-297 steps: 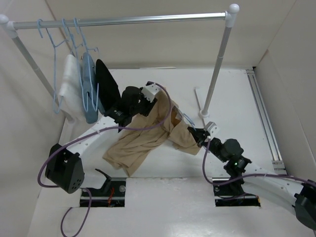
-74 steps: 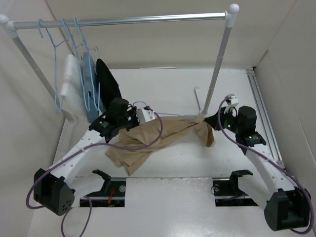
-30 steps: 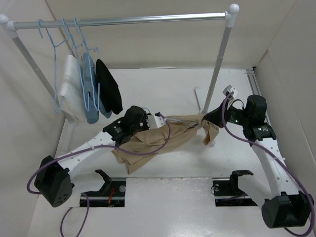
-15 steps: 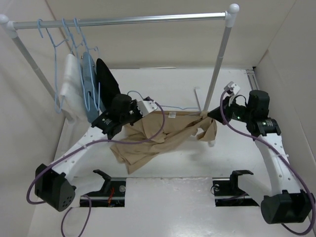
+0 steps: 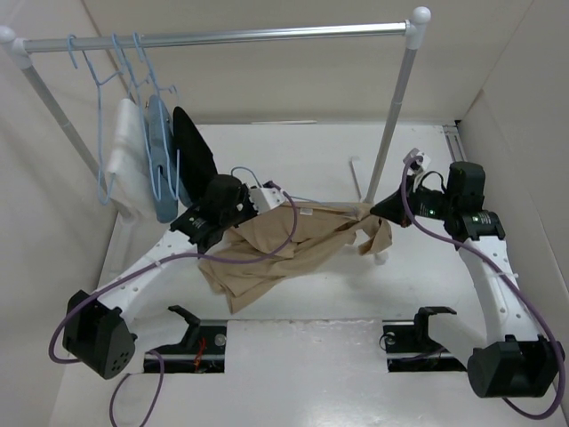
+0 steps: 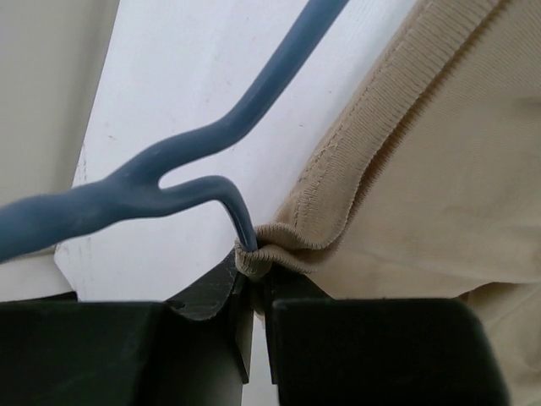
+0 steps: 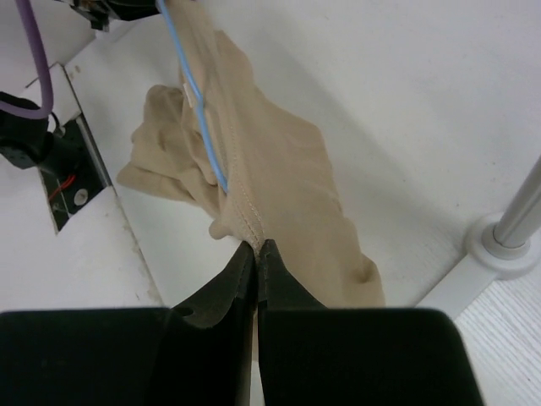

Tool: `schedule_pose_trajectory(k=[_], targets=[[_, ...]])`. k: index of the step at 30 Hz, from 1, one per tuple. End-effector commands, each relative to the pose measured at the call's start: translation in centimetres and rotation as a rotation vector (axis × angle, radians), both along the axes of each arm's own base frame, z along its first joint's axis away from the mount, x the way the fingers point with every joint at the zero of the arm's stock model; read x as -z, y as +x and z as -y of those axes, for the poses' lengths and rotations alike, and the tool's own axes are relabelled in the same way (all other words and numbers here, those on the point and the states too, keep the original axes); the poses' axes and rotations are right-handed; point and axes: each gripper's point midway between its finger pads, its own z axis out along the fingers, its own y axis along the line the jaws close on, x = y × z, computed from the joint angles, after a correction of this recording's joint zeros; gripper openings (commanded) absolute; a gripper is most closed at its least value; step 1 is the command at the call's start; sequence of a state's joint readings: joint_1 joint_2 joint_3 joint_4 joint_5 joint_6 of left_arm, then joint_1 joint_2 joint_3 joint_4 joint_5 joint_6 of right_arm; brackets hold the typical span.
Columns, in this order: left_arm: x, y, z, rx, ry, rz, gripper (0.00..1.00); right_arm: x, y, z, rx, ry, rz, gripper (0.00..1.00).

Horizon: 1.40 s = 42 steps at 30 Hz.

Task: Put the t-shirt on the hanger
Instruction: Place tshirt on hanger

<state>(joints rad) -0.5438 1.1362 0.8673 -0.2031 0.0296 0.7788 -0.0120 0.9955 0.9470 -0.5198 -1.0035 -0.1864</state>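
Next, my right gripper eases to the left in the top view, toward the hanger wire's end (image 7: 224,187), and releases the t-shirt's edge, since the hanger wire (image 7: 193,93) runs along the t-shirt.
The tan t-shirt (image 5: 284,240) is stretched between my two grippers, and its lower part is heaped on the table. My left gripper (image 5: 265,197) is shut on the ribbed neck edge (image 6: 363,161). The light-blue wire hanger (image 6: 254,93) runs into the same pinch at the jaws (image 6: 258,271). My right gripper (image 5: 373,212) is shut on a stitched edge of the t-shirt (image 7: 287,178) next to the rack pole. The hanger wire (image 7: 193,93) runs along the cloth toward the left gripper. Its thin line shows above the shirt in the top view (image 5: 242,172).
A clothes rack spans the back, and its right pole (image 5: 391,116) and foot (image 7: 507,249) stand right by my right gripper. Blue hangers with white (image 5: 124,165), light-blue (image 5: 162,178) and black (image 5: 194,156) garments hang at the left. Walls enclose the table.
The arms pulled the shirt out between them, the right one moving to the rack pole. In the last half second the left gripper shifted slightly and the cloth gathered narrower.
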Motion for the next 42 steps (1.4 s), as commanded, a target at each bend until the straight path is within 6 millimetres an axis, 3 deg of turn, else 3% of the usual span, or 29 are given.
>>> schedule_pose_trajectory(k=[1,6,10,13,19,24,28,29,31,36,41,42], targets=[[-0.7,1.0,-1.8,-0.054,0.082,0.08,0.0,-3.4,-0.3,-0.5,-0.057,0.043,0.113,0.0],[-0.8,0.4,-1.4,-0.006,0.078,0.111,0.0,-3.2,0.2,0.1,0.002,0.017,0.088,0.0],[-1.2,0.6,-2.6,-0.049,0.097,0.186,0.0,-3.0,0.1,-0.3,-0.035,0.039,0.065,0.0],[-1.5,1.0,-3.5,-0.103,0.118,0.211,0.0,-3.9,-0.3,-0.6,-0.058,0.051,0.079,0.0],[-0.3,1.8,-4.7,-0.178,0.169,0.217,0.0,-4.7,-0.9,-1.0,-0.107,0.078,0.08,0.0],[-0.7,1.4,-2.6,-0.104,0.162,0.219,0.0,-4.2,-1.2,-1.3,-0.126,0.109,0.053,0.0],[-0.5,1.2,-1.2,-0.088,0.163,0.228,0.0,-5.2,-1.5,-2.0,-0.153,0.115,0.088,0.0],[-1.4,1.6,-0.8,-0.103,0.132,0.235,0.0,-5.7,-1.6,-2.2,-0.163,0.114,0.102,0.0],[-0.4,1.9,-0.6,-0.142,0.123,0.174,0.0,-6.5,-2.1,-2.5,-0.175,0.114,0.117,0.0],[-1.3,3.1,-1.8,-0.218,0.079,0.156,0.0,-7.4,-3.1,-2.6,-0.196,0.123,0.127,0.0],[-2.6,2.8,-0.4,-0.194,-0.016,0.105,0.0,-7.2,-3.2,-2.6,-0.194,0.119,0.099,0.0],[-3.1,2.5,0.3,-0.164,-0.053,0.095,0.0,-6.3,-2.4,-2.2,-0.149,0.09,0.079,0.0]])
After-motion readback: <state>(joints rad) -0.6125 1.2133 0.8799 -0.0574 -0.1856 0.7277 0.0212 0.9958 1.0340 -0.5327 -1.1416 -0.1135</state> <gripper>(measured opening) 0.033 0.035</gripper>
